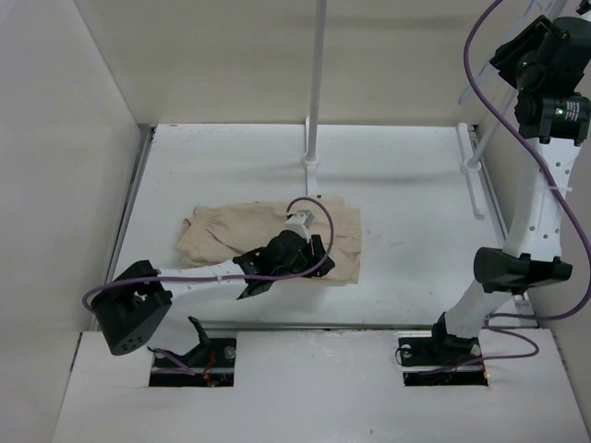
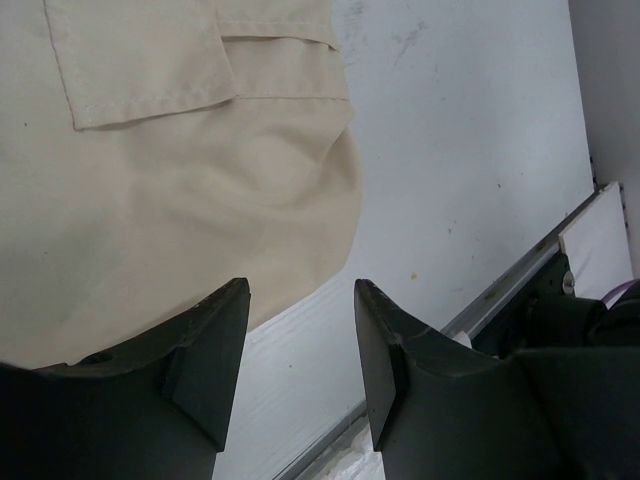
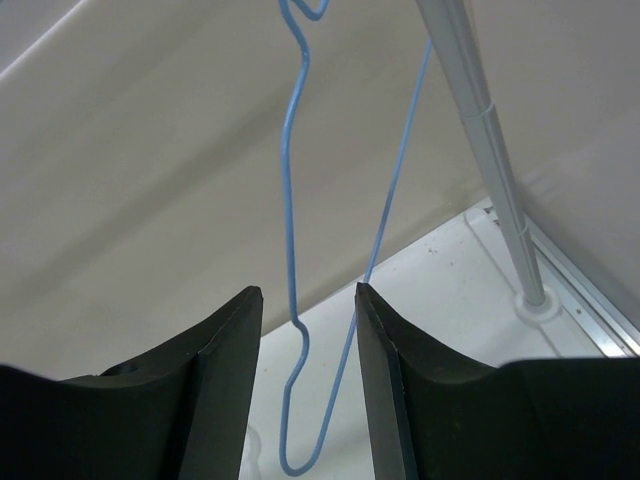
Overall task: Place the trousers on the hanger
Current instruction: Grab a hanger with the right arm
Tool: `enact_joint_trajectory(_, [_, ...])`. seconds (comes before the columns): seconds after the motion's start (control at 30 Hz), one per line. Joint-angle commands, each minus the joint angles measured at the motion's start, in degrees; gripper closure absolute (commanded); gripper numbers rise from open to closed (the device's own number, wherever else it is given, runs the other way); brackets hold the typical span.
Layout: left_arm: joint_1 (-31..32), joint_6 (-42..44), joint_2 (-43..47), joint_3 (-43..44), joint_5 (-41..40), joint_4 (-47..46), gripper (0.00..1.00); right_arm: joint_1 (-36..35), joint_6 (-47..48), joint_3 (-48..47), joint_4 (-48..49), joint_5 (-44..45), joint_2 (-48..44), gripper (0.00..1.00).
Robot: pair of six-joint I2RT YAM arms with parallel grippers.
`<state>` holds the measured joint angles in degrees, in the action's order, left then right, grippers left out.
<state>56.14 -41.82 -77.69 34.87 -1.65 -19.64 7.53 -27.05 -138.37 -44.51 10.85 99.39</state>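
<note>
I should next move my right gripper up and outward along the hanger's near blue wire (image 3: 291, 265), which hangs between the open fingers, to close above its lower bend.
The beige trousers (image 1: 222, 235) lie crumpled flat on the white table, left of centre. My left gripper (image 1: 312, 251) hangs low over their near right edge. In the left wrist view it (image 2: 300, 295) is open and empty, with bare table between the jaws and the trousers' hem (image 2: 180, 180) just past the left finger. My right gripper (image 1: 522, 46) is raised high at the back right. In the right wrist view it (image 3: 307, 300) is open, and the thin blue hanger (image 3: 290, 200) hangs down with its lower bend between the two fingers; I cannot tell whether it touches them.
A white rack pole (image 1: 317, 83) stands on a foot at the back centre. A second pole (image 3: 480, 130) slants up at the back right, next to the hanger. Beige walls close in the left, back and right. A metal rail (image 2: 500, 290) runs along the table's edge.
</note>
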Motion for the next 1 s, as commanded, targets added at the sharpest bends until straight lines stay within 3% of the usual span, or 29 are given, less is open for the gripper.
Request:
enact_joint_trajectory(0.0, [0.2, 1.1, -0.5, 0.7, 1.6, -2.4, 0.56, -0.2, -0.1, -2.7, 3.5, -2.8, 0.5, 0.51])
enact_joint_trajectory(0.2, [-0.5, 2.2, 0.4, 2.0, 1.7, -1.1, 0.57, -0.2, 0.7, -0.8, 6.2, -0.9, -1.2, 0.46])
enact_joint_trajectory(0.4, [0.5, 3.6, -0.4, 4.9, 0.0, 1.1, 0.57, 1.8, -0.8, -2.2, 6.5, -4.2, 3.2, 0.44])
enact_joint_trajectory(0.73, [1.4, 3.5, -2.0, 5.2, -0.3, 2.1, 0.57, 2.0, -1.4, -5.0, 14.0, -6.9, 8.4, 0.56])
enact_joint_trajectory(0.83, [1.7, 3.3, -2.8, 5.3, -0.3, 2.1, 0.57, 2.1, -1.7, -5.5, 14.6, -7.0, 9.4, 0.67])
enact_joint_trajectory(0.97, [2.5, 3.2, -4.4, 5.8, -0.2, 2.1, 0.57, 1.7, -1.3, -4.3, 17.0, -5.9, 8.1, 0.71])
